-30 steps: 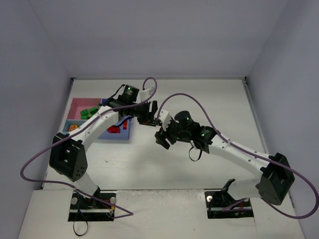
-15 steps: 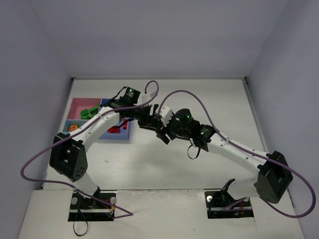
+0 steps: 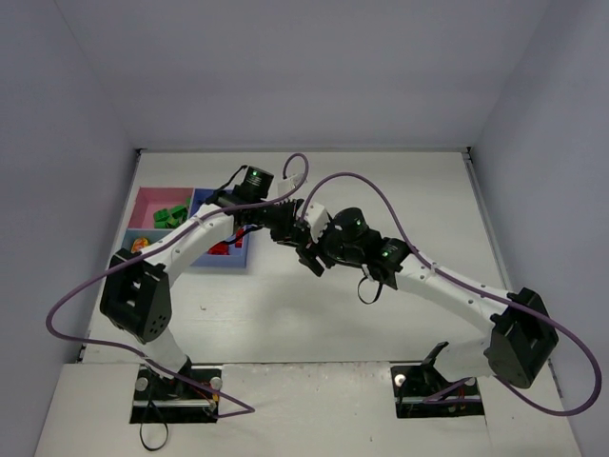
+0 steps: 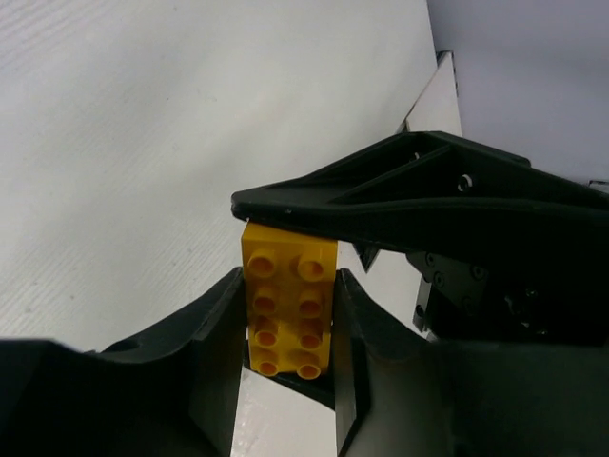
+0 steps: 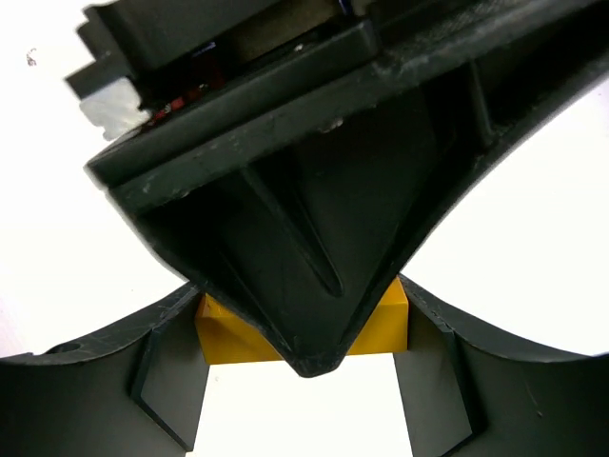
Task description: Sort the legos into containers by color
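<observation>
The small light-blue container has a yellow piece in it, so my left gripper should swing to the left in the top view over it and release the lego.
A yellow lego sits between the fingers of both grippers, above the table. My left gripper pinches its long sides. My right gripper holds its end. A right finger lies across the lego's top, and a left finger covers most of the lego in the right wrist view. In the top view the left gripper and the right gripper meet just right of the blue container; the lego is hidden there. Red legos lie in the blue container, green legos in the pink container.
A small light-blue container at the left holds a yellow piece. The joined containers stand by the table's left edge. White walls close the table at back, left and right. Purple cables loop over both arms.
My right gripper has moved to the left and now meets my left gripper. My left arm has shifted slightly to the right.
</observation>
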Controlling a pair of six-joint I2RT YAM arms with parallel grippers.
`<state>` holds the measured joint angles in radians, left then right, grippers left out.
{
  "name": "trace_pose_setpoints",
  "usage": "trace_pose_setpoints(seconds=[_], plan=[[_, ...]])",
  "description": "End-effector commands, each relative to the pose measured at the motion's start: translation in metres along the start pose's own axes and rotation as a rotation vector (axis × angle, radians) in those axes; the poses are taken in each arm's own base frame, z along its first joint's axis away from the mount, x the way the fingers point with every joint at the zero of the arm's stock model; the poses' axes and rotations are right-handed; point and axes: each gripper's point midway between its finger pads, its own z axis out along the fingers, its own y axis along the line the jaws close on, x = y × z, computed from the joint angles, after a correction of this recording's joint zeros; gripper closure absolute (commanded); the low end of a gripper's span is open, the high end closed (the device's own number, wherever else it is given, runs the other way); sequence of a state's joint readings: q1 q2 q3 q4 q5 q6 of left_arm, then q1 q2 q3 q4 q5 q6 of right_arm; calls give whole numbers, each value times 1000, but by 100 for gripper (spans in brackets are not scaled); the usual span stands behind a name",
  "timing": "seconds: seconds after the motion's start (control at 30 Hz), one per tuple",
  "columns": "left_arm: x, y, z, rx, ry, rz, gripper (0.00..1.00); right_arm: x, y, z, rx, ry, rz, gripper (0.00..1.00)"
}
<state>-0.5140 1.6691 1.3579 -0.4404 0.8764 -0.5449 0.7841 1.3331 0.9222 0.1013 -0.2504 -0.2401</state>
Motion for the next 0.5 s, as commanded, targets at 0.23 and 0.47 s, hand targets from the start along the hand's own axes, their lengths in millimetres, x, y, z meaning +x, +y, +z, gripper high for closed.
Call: trace_pose_setpoints(seconds=[0.23, 0.47], plan=[[-24, -5, -21, -38, -121, 63, 91, -42, -22, -1, 92, -121, 22, 33], [-42, 59, -82, -256, -301, -102, 91, -41, -40, -7, 182, -117, 111, 10]])
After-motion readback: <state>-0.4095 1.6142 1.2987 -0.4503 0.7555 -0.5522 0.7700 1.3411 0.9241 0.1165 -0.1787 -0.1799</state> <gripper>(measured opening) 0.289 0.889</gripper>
